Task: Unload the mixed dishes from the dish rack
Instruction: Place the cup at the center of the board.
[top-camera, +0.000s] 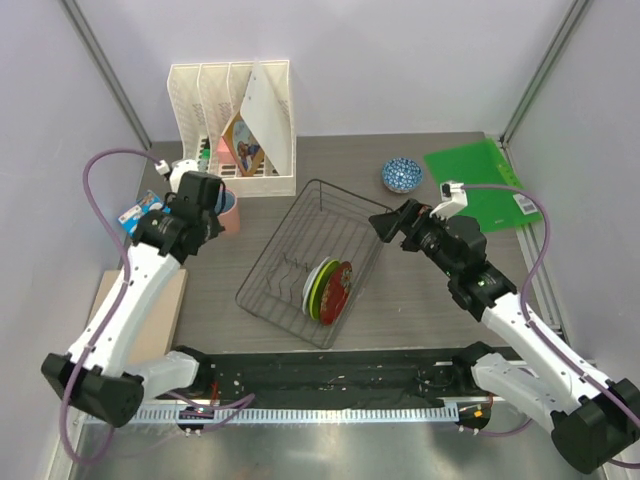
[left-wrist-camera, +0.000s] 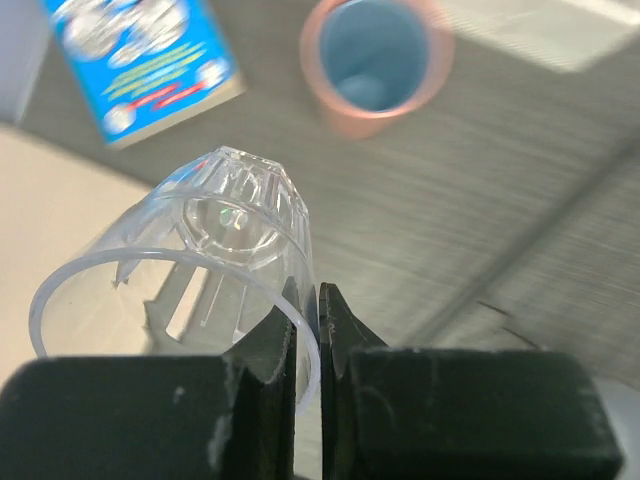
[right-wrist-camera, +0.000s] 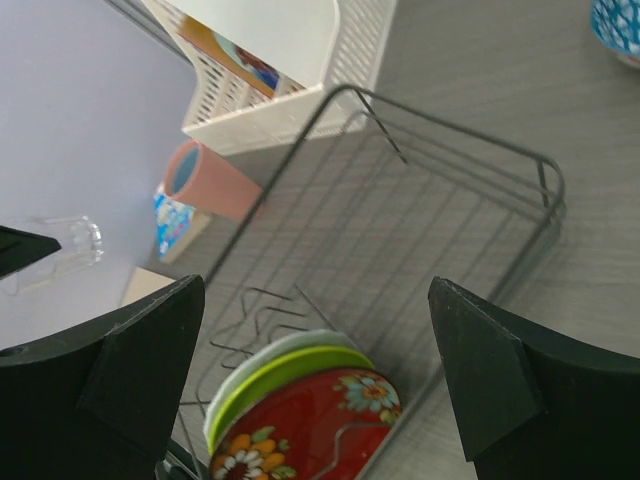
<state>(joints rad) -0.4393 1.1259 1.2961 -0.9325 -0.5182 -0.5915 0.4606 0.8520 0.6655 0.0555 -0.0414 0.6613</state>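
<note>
My left gripper lowers next, tumbler base first, onto the clear tabletop below it, between the pink cup (left-wrist-camera: 375, 65) and wooden board, and releases the tumbler's rim.
My left gripper (left-wrist-camera: 318, 330) is shut on the rim of the clear glass tumbler (left-wrist-camera: 200, 250) and holds it upright above the table, just near the pink cup (left-wrist-camera: 375, 65), which stands upright. In the top view that gripper (top-camera: 212, 212) is left of the black wire dish rack (top-camera: 300, 250). A white plate (right-wrist-camera: 262, 357), a green-rimmed plate (right-wrist-camera: 285, 372) and a red patterned plate (right-wrist-camera: 310, 430) stand on edge in the rack's near end. My right gripper (right-wrist-camera: 316, 290) is open and empty above the rack's right side (top-camera: 383, 224). The small blue patterned bowl (top-camera: 401, 174) sits on the table behind the rack.
A white slotted file organizer (top-camera: 235, 120) with papers stands at the back left. A blue book (top-camera: 140, 212) lies by the left wall, a wooden board (top-camera: 160, 320) at the near left. A green folder (top-camera: 480, 185) lies at the back right.
</note>
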